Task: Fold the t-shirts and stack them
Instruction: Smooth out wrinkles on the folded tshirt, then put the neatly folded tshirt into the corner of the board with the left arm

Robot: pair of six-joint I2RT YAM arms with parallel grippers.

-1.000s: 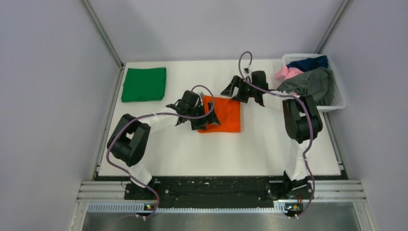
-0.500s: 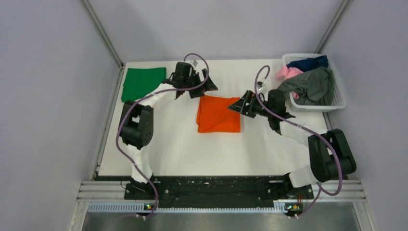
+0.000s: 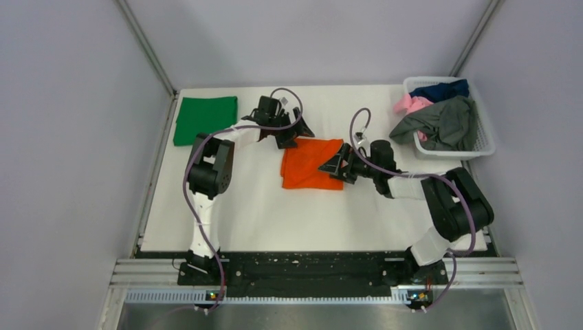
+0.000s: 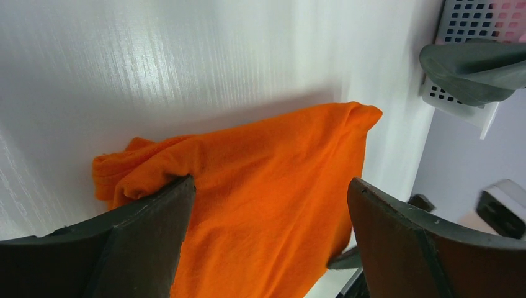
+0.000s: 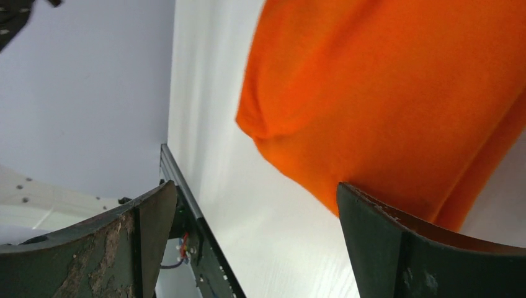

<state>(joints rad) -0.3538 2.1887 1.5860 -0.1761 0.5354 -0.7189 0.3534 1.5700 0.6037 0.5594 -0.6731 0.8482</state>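
My left gripper will move back and down next, over the orange shirt's edge (image 3: 284,157) that faces the green shirt, because that edge is below it and further back.
A folded bright orange t-shirt (image 3: 311,165) lies in the middle of the white table. It fills part of the left wrist view (image 4: 260,205) and the right wrist view (image 5: 397,93). A folded green t-shirt (image 3: 205,119) lies at the far left corner. My left gripper (image 3: 292,131) is open over the orange shirt's far left corner, empty. My right gripper (image 3: 334,166) is open at the shirt's right edge, low over the table, empty. Grey (image 3: 443,122), pink (image 3: 408,103) and navy (image 3: 440,89) shirts lie in the basket.
The white lattice basket (image 3: 484,141) stands at the far right corner, and its wall shows in the left wrist view (image 4: 462,25). Metal frame posts rise at both far corners. A black rail runs along the near table edge (image 3: 295,265).
My left gripper moved from the shirt's near left side to its far left corner. My right gripper came from the shirt's far right corner to its right edge. The shirt lies slightly rumpled.
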